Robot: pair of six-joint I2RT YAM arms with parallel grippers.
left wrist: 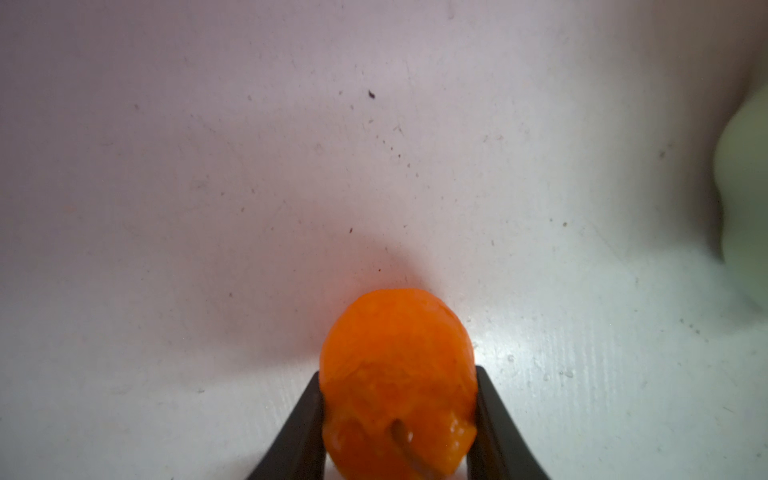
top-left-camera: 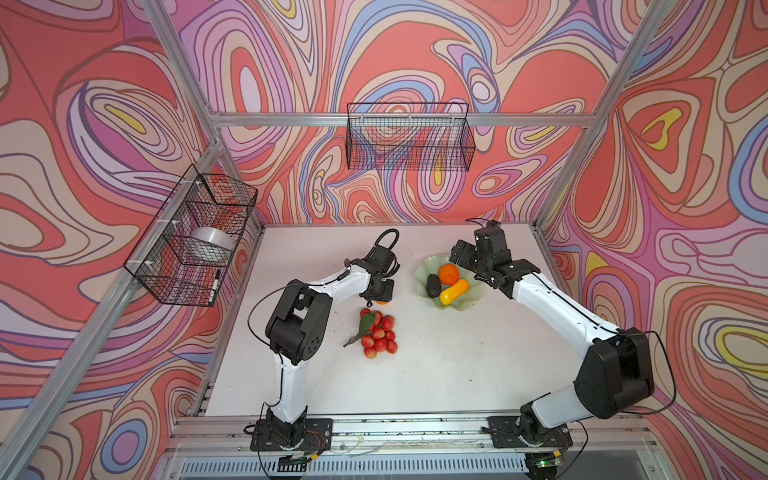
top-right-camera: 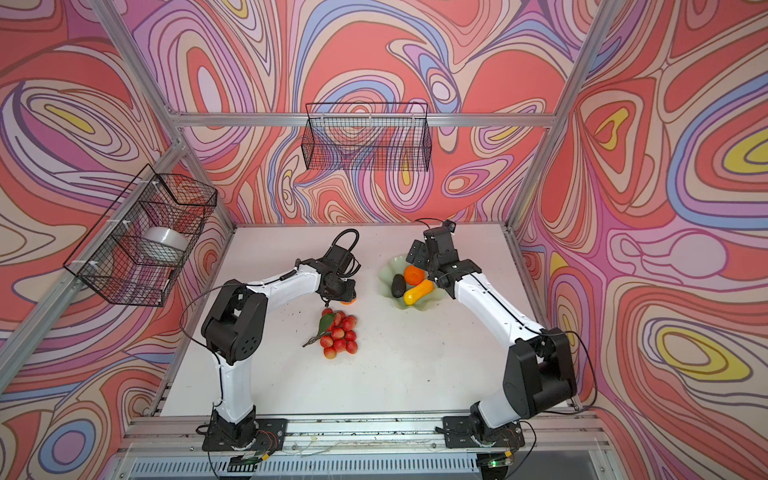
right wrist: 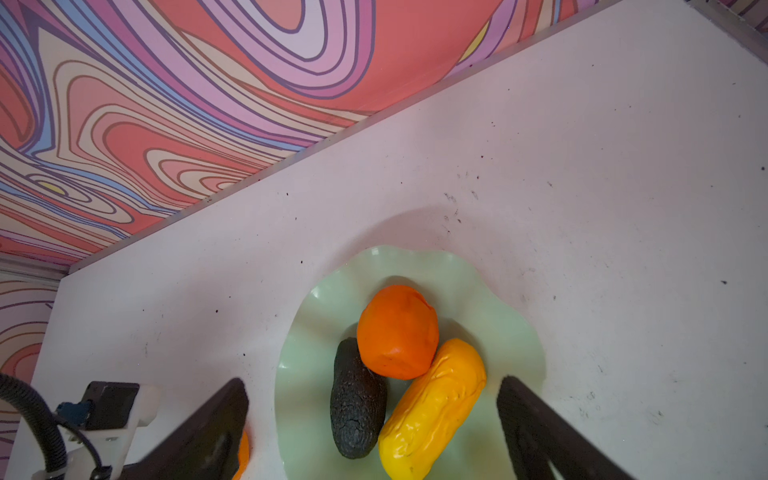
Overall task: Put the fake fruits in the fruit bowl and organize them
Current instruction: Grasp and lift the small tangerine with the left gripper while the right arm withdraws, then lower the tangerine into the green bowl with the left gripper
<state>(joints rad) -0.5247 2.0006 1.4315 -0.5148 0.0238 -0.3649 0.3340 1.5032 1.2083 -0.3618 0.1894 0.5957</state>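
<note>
I will lift my left gripper over the bowl's rim next, to the gap between avocado and yellow-orange fruit [top-left-camera: 441, 288], and release the small orange there. The bowl's rim is in its way.
My left gripper [left wrist: 399, 415] is shut on the small stemmed orange [left wrist: 397, 365], low over the white table; only a sliver of this orange [top-left-camera: 381, 302] shows under the gripper in both top views. The pale green wavy fruit bowl [top-left-camera: 424, 270] holds a larger orange [right wrist: 397, 332], a dark bumpy avocado [right wrist: 357, 399] and a long yellow-orange fruit [right wrist: 432, 407]. My right gripper [right wrist: 374, 384] hangs open above the bowl, holding nothing. The red ball cluster with a leaf [top-left-camera: 380, 334] lies on the table in front of the left gripper.
A wire basket [top-left-camera: 409, 137] hangs on the back wall. Another wire basket [top-left-camera: 195, 237] on the left wall holds a white bowl [top-left-camera: 212, 243] and a marker [top-left-camera: 215, 284]. The bowl's blurred rim [left wrist: 744, 199] shows in the left wrist view.
</note>
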